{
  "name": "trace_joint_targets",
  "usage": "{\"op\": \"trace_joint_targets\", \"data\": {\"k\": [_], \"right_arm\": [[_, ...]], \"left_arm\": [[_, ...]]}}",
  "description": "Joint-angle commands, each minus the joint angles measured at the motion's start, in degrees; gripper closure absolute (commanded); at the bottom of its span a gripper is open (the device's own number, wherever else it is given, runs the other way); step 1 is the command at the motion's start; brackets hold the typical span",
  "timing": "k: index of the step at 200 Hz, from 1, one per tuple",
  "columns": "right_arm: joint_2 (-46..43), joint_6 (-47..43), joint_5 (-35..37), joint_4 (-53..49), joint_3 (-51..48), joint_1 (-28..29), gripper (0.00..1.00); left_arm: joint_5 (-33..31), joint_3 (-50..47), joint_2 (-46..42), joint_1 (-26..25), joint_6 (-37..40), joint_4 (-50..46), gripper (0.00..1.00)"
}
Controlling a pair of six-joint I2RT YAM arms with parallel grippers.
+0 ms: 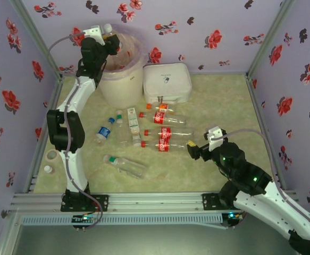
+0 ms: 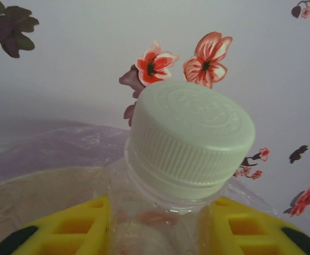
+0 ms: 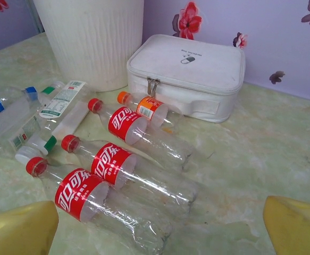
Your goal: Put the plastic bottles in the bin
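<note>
My left gripper should go down into the bin's lined opening, tilting down, then release the bottle's neck.
My left gripper (image 1: 109,40) is raised over the rim of the bin (image 1: 124,79), a cream-white bucket lined with a pinkish bag. Its yellow fingers (image 2: 64,228) are shut on the neck of a clear plastic bottle with a white cap (image 2: 192,138), held upright. More plastic bottles lie on the table: three with red labels and red caps (image 3: 80,194), (image 3: 112,162), (image 3: 125,123), one with an orange cap (image 3: 149,108), and others with blue, green and white caps further left (image 1: 104,132). My right gripper (image 1: 194,149) hangs open just right of the red-labelled row, touching nothing.
A flat white zip case (image 1: 167,82) lies right of the bin, against the back wall. A white-capped bottle (image 1: 125,164) lies alone nearer the front. A tape roll (image 1: 51,155) and a small white cap (image 1: 48,169) sit at the left edge. Flowered walls close three sides.
</note>
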Motion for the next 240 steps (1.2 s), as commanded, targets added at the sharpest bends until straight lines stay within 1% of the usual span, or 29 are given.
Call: {"op": "trace_joint_targets", "data": {"k": [1,21,51,73,83,114,149,158,166,175,189,199,218,232,240], "right_arm": [[0.0,-0.9,-0.5,1.2,0.4,0.3,0.01],[0.2,-1.1,-0.6,1.7,-0.1,0.3,0.01],[0.5,-1.4,-0.6,2.3,-0.9,0.2,0.01],[0.6,-1.8,-0.6,1.9,-0.9,0.3,0.0],[0.6,-2.1,-0.6,1.4,-0.7,0.3,0.01],[-0.1,-2.3,0.0,0.1,-0.5,0.3,0.01],[0.0,-1.8,0.3,0.2,-0.8,0.2,0.01],[0.2,-1.7,0.5,0.1,-0.8,0.3,0.01],[0.6,-1.6,0.5,-0.1,-0.6,0.2,0.01],[1.0,-1.4,0.5,-0.5,-0.3,0.2,0.01],[1.8,-1.3,0.4,-1.0,0.3,0.3,0.01],[2.7,-1.3,0.3,-1.5,0.7,0.3,0.01],[3.9,-1.4,0.1,-1.5,0.8,0.2,0.01],[3.9,-1.4,-0.3,-1.0,0.7,0.3,0.01],[5.7,-1.4,-0.6,-0.7,0.6,0.3,0.01]], "left_arm": [[4.5,-0.8,-2.5,-1.3,-4.3,-1.7,1.0],[4.9,1.0,-4.0,-1.7,-3.7,-3.9,1.0],[5.5,0.1,-4.5,-1.8,-2.0,-6.7,1.0],[5.8,-2.4,-4.5,-1.7,-0.2,-8.6,1.0],[4.8,-2.7,-4.2,-2.0,2.0,-10.7,1.0],[-1.2,-2.0,-2.4,-2.6,9.3,-17.0,1.0],[-3.1,-0.8,0.3,-3.5,14.6,-21.8,0.99],[-3.3,0.0,0.9,-3.9,16.0,-23.6,0.95],[-3.3,0.3,1.2,-4.2,16.7,-24.8,0.89],[-3.2,0.4,1.2,-4.3,16.7,-25.0,0.77],[-3.2,1.4,0.8,-4.3,15.7,-25.7,0.54],[-2.9,2.6,0.3,-4.3,15.0,-26.3,0.44],[-1.1,4.9,-0.9,-4.3,14.0,-27.4,0.32],[-0.3,6.3,-2.0,-4.3,13.9,-28.2,0.25],[-0.1,7.0,-2.6,-4.3,14.1,-28.8,0.22]]}}
